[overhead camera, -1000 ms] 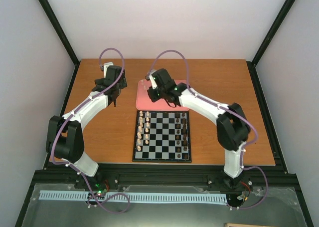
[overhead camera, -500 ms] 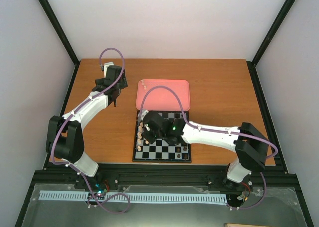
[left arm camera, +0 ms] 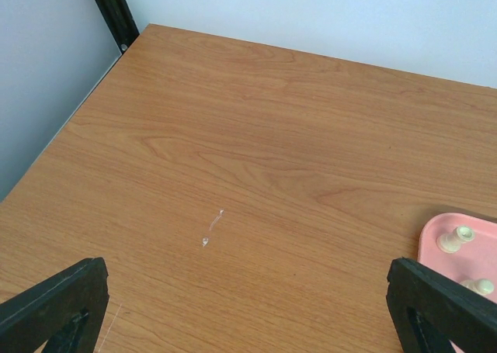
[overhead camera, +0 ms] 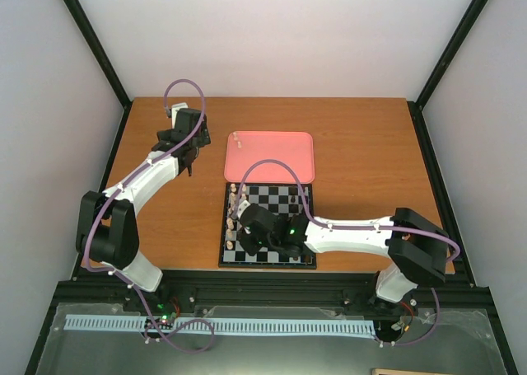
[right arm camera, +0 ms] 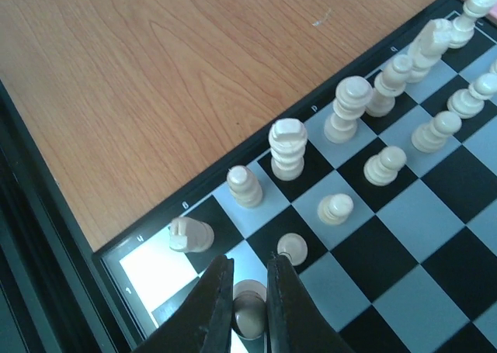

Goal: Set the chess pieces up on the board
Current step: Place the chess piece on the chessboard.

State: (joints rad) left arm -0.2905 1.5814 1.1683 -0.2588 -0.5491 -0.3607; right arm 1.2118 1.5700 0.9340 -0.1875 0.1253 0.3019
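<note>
The cream pawn goes down next in my right gripper onto a light square that stands empty beside the nearest standing pawn of the inner row.
The board (overhead camera: 268, 260) lies at the table's near middle, with cream chess pieces (overhead camera: 239, 202) along its left columns and dark ones on its right. In the right wrist view several cream pieces (right arm camera: 287, 147) stand in two rows on the board (right arm camera: 435, 237). My right gripper (right arm camera: 250, 287) is shut on a cream pawn (right arm camera: 250, 314) just above a light square near the board's near left corner; it shows in the top view too (overhead camera: 245, 235). My left gripper (overhead camera: 188, 157) hovers over bare table, jaws wide open and empty. Two cream pieces (left arm camera: 457, 238) lie on the pink tray (left arm camera: 435, 229).
The pink tray (overhead camera: 270, 157) lies just behind the board. Black frame posts and white walls enclose the wooden table (overhead camera: 370, 144). A black rail runs along the near edge (overhead camera: 263, 288).
My right arm has swung from the pink tray down to the board's near left corner, carrying a cream pawn. The left arm has not moved.
</note>
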